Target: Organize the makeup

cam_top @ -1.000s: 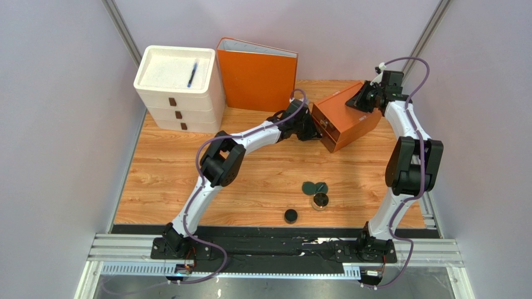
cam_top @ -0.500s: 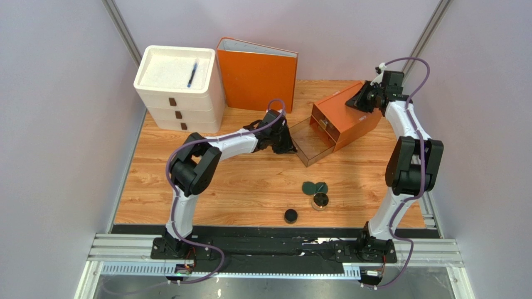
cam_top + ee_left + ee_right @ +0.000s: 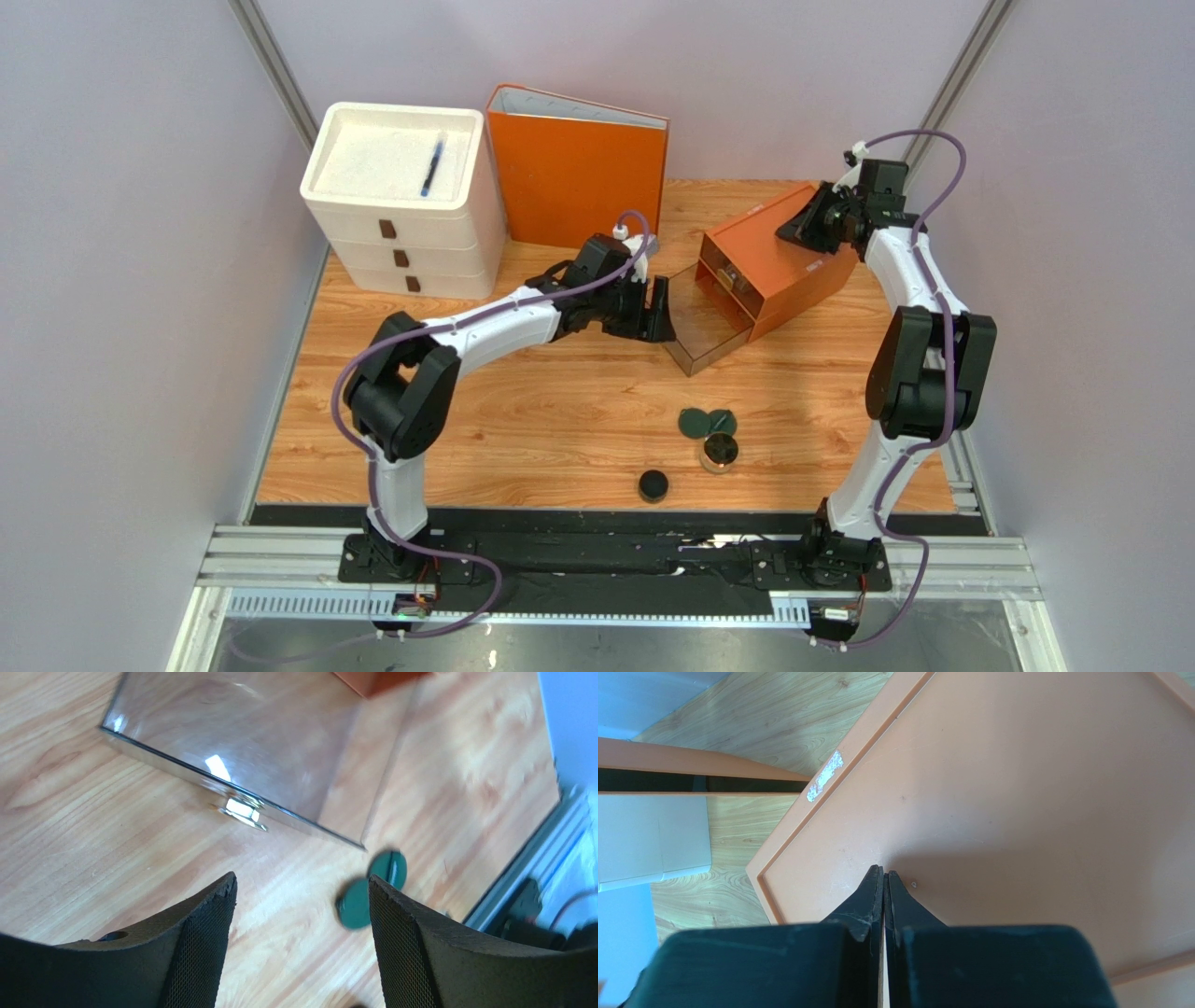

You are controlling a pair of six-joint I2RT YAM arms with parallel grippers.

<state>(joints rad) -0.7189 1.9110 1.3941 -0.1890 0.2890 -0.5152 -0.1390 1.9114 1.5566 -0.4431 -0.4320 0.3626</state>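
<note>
The robot's left gripper goes back and down to the black round pot (image 3: 654, 486) next, and its fingers turn toward the table's front bar.
Three pieces of makeup lie on the wooden table near its front: a dark green twin-disc compact (image 3: 707, 422) (image 3: 372, 890), a small gold-rimmed jar (image 3: 720, 450) and a black round pot (image 3: 654, 486). The orange drawer box (image 3: 780, 269) has its clear drawer (image 3: 701, 331) (image 3: 231, 735) pulled out, with nothing visible inside. My left gripper (image 3: 658, 310) (image 3: 300, 882) hangs open just left of the drawer's metal handle (image 3: 242, 808), holding nothing. My right gripper (image 3: 815, 224) (image 3: 884, 873) is shut, its tips resting on the orange box's top (image 3: 1018, 798).
A white three-drawer unit (image 3: 404, 231) stands at the back left with a blue pen (image 3: 432, 168) on top. An orange binder (image 3: 578, 165) stands upright beside it. Grey walls close in both sides, and a metal rail runs along the front edge.
My left gripper pulled the clear drawer out of the orange box, then let go of the handle, opened and drew back a little. The right arm has not moved.
</note>
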